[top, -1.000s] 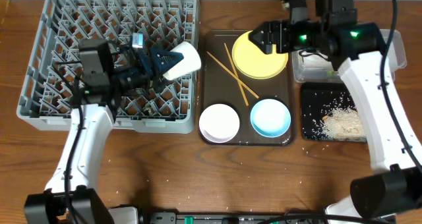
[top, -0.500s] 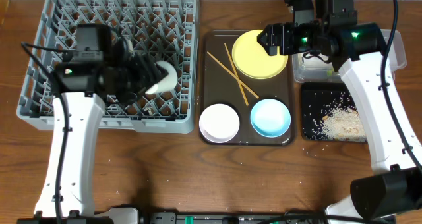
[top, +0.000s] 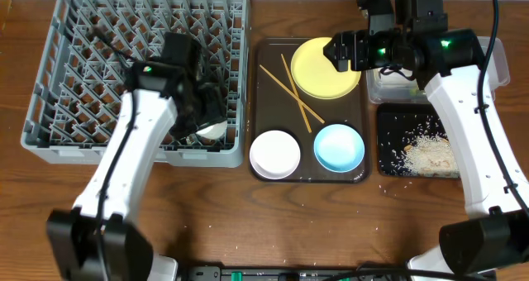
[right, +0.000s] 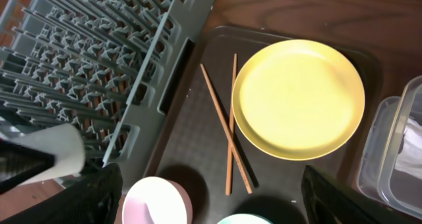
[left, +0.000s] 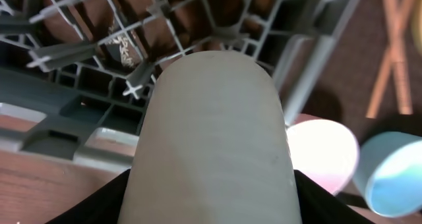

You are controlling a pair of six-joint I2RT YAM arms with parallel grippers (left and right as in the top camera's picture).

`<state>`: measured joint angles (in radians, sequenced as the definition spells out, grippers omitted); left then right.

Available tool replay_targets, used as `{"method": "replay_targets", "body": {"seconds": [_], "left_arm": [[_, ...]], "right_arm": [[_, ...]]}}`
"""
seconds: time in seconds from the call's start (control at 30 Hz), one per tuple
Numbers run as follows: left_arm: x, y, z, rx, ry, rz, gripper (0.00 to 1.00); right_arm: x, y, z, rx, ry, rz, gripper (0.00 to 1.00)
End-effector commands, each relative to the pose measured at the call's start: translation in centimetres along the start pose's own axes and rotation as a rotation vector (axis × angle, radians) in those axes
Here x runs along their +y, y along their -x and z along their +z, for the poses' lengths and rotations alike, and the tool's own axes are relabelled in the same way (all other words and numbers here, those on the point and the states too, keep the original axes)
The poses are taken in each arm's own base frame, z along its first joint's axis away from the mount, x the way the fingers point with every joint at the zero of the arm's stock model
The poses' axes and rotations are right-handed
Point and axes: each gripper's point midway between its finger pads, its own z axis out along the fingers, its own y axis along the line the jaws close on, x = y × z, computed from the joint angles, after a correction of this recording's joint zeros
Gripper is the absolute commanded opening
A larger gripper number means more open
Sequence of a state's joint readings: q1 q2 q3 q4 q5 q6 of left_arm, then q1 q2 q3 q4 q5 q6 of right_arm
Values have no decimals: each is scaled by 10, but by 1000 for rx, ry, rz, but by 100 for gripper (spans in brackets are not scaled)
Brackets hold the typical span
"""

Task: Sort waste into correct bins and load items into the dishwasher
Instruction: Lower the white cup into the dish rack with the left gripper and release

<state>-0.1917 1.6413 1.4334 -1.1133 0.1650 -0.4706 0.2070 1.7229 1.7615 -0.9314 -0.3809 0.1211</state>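
Note:
The left gripper next needs to go down into the dish rack's near corner (right: 96, 151) beside the tray and let go of the small white cup (right: 56, 155), which still hangs above that corner.
My left gripper (top: 207, 124) is shut on the small white cup (left: 214, 138), low over the front right corner of the grey dish rack (top: 124, 58). In the left wrist view the cup fills the gap between the black fingers (left: 99, 207). My right gripper (top: 339, 50) hangs open above the right edge of the yellow plate (top: 326, 70). It holds nothing. Wooden chopsticks (top: 293, 91), a white bowl (top: 274, 153) and a light-blue bowl (top: 339, 146) lie on the brown tray (top: 269, 107). The right wrist view shows the plate (right: 297, 99), chopsticks (right: 227, 132) and cup (right: 56, 155).
A clear tub (top: 388, 87) sits at the right, partly under my right arm, with something white inside. In front of it a black tray (top: 393, 116) holds whitish rice scraps (top: 426, 149). Bare wooden table (top: 289, 223) runs along the front.
My left arm has swung the cup from the rack's right middle down toward its front right corner, turning the wrist. The right arm has barely moved.

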Motion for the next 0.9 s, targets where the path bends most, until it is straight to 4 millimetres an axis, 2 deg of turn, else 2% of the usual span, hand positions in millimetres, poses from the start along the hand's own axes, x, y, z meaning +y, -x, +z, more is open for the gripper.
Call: {"method": "replay_targets", "body": {"seconds": [0.0,0.1,0.17,0.27,0.33,0.37,0.5,0.63,0.8,0.87], "left_arm": [[3,-3,17,35,55,17,25],[3,-6,32,78,79,23,25],[3,-8,41,102,93,27,30],[4,-10,51,131,110,26,60],[5,-10,54,141,116,25,74],[5,-11,55,142,117,25,77],[4,-9,55,136,114,25,82],[1,-6,48,128,109,26,83],[-10,4,17,67,71,36,83],[-17,11,-6,11,36,43,83]], "right_arm": [[2,0,-4,-2,-5,-18,85],[2,-1,-4,-1,-5,-17,85],[2,-1,-4,-1,-5,-17,84],[2,-1,-4,-1,-5,-17,84],[2,-1,-4,0,-5,-17,85],[2,-1,-4,1,-5,-17,85],[7,-3,-1,8,1,-23,84],[13,-6,7,23,-7,-32,84],[11,-11,18,43,-60,-48,84],[10,-13,24,55,-76,-53,84]]}}
